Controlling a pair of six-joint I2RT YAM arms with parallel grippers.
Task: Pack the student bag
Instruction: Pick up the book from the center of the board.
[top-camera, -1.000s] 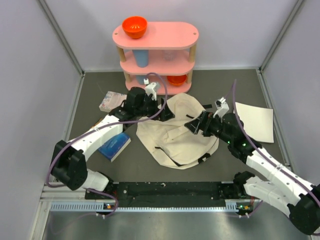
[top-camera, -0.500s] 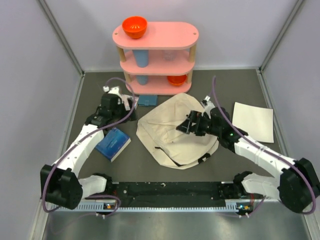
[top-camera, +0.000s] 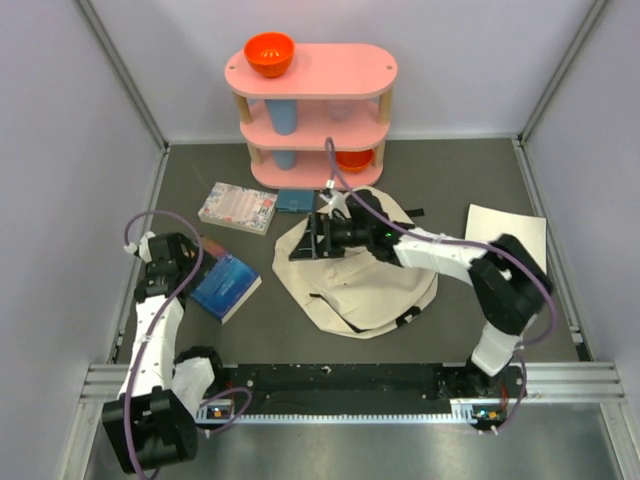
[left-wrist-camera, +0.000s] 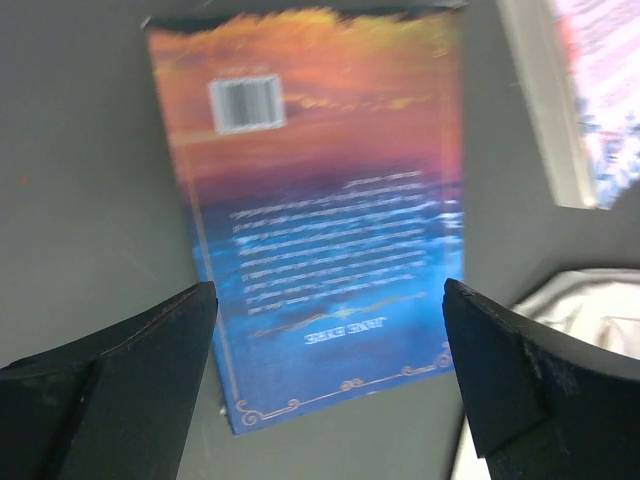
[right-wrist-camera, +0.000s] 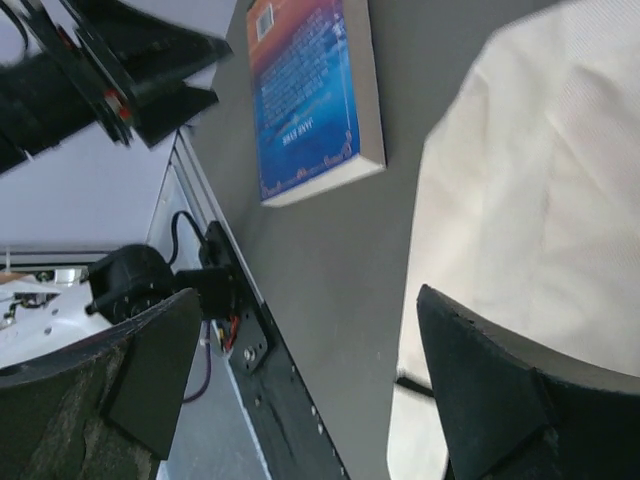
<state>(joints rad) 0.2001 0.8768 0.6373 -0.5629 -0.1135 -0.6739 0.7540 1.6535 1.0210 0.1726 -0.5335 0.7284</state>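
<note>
Next, my right gripper moves down and across onto the blue and orange book's bag-side corner, as it lies below the gripper and to its left in the top view.
The student bag (top-camera: 360, 285) lies flat and crumpled at the table's middle, cream with black straps; its edge also shows in the wrist views (right-wrist-camera: 540, 200) (left-wrist-camera: 590, 300). A blue and orange book (top-camera: 228, 285) (left-wrist-camera: 320, 210) (right-wrist-camera: 305, 100) lies left of the bag. My left gripper (top-camera: 180, 265) (left-wrist-camera: 325, 370) hovers open at the book's left end, nothing between its fingers. My right gripper (top-camera: 312, 238) (right-wrist-camera: 300, 400) is open over the bag's upper left edge, pointing toward the book, and is empty.
A patterned book (top-camera: 238, 207) (left-wrist-camera: 600, 100) and a small blue item (top-camera: 295, 200) lie in front of the pink shelf (top-camera: 312, 110), which carries an orange bowl (top-camera: 270, 53) and cups. A white sheet (top-camera: 510, 240) lies at the right. Walls enclose the table.
My left arm pulled back from the shelf to the far left beside the blue book, its jaws staying open. My right arm swept left across the bag. The small blue item now shows by the shelf.
</note>
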